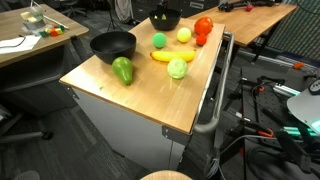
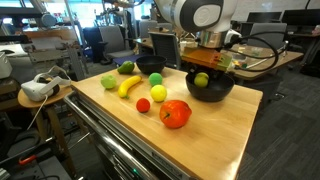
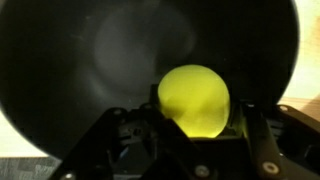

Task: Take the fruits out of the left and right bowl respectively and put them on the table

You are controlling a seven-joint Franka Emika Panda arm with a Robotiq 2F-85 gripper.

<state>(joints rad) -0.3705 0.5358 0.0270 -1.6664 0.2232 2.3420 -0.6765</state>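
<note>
I next need to raise my gripper out of the bowl, then go across and down to the bare patch of tabletop between banana and yellow ball [image 2: 144,94] to let go.
My gripper [image 3: 190,130] is lowered into a black bowl [image 2: 228,92] and is shut on a yellow-green round fruit [image 3: 194,100], which sits between the two fingers above the bowl's dark bottom. In an exterior view the fruit [image 2: 202,79] shows at rim height under the gripper. The same bowl [image 1: 170,22] stands at the table's far end. A second black bowl [image 1: 112,45] looks empty; it also shows in the other exterior view [image 2: 150,66]. On the table lie a banana [image 1: 165,57], a green avocado-like fruit [image 1: 122,70] and a big red fruit [image 2: 174,113].
Several more small fruits lie between the bowls and the metal rail: a green ball [image 1: 159,41], a yellow one [image 1: 184,35], a pale green one [image 1: 177,68] and a small red one [image 2: 143,104]. The wooden table [image 2: 215,135] has a metal rail [image 1: 212,95] along one side. Desks and cables surround it.
</note>
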